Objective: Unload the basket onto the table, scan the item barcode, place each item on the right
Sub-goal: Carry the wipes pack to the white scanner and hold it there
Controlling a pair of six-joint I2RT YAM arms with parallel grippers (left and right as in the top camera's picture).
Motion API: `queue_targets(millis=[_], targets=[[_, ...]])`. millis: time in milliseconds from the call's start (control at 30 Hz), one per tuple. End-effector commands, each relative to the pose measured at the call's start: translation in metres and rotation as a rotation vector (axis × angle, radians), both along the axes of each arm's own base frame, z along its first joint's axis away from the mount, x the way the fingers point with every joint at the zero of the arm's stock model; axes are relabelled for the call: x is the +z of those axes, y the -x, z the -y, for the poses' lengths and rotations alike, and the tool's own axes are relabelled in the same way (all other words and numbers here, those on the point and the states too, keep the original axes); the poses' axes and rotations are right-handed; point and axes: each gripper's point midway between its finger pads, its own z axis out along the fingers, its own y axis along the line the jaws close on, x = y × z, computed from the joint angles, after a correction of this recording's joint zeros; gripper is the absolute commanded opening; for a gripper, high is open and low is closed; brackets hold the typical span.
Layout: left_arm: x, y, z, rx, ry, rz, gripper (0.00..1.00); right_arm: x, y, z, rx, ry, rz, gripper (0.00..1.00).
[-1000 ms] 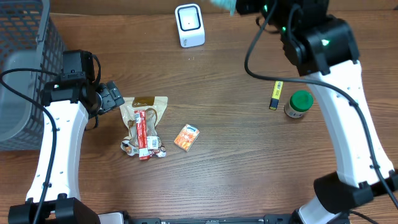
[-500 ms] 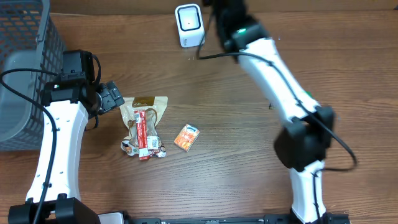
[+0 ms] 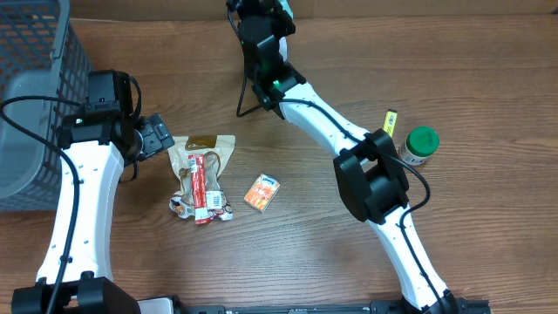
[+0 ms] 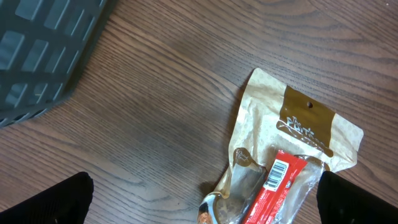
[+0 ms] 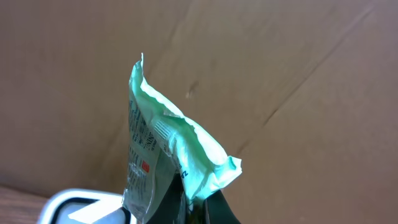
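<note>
I next need to move my right gripper back from the scanner (image 5: pixel 74 208) and down, to release the packet beside the yellow-black stick, as that side is clear of the orange box.
My right gripper (image 5: pixel 196 202) is shut on a pale green packet (image 5: pixel 174 152), which stands up crumpled in front of a brown cardboard wall. Just below and left of the packet is the white barcode scanner (image 5: pixel 74 208). In the overhead view the right arm (image 3: pixel 261 52) reaches to the table's far edge and hides the scanner. My left gripper (image 3: pixel 157 135) is open with nothing between its fingers. It hovers over the top left part of a tan snack pouch (image 4: pixel 292 149) that has a red stick with a barcode (image 4: pixel 278 177) lying on top of it.
A grey mesh basket (image 3: pixel 35 87) stands at the far left. A small orange box (image 3: pixel 261 193) lies mid-table. A green-lidded jar (image 3: pixel 420 146) and a yellow-black stick (image 3: pixel 389 122) sit on the right, beside the right arm's elbow.
The right arm has swung left along the back edge with the green packet and now covers the scanner. The left arm has not moved.
</note>
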Motion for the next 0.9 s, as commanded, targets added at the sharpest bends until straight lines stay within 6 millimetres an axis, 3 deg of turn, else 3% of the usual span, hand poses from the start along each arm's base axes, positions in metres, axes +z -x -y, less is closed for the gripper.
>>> queue_targets(millis=[0, 433, 867], targets=[[-0.003, 0.001, 0.0, -0.005, -0.009, -0.012, 1.0, -0.014, -0.002, 0.009, -0.049, 0.08, -0.018, 0.04], [-0.003, 0.001, 0.0, -0.005, -0.009, -0.011, 1.0, -0.061, -0.001, 0.003, -0.038, 0.112, -0.116, 0.04], [-0.003, 0.001, 0.0, -0.005, -0.009, -0.012, 1.0, -0.073, 0.012, -0.022, 0.01, 0.115, -0.16, 0.04]])
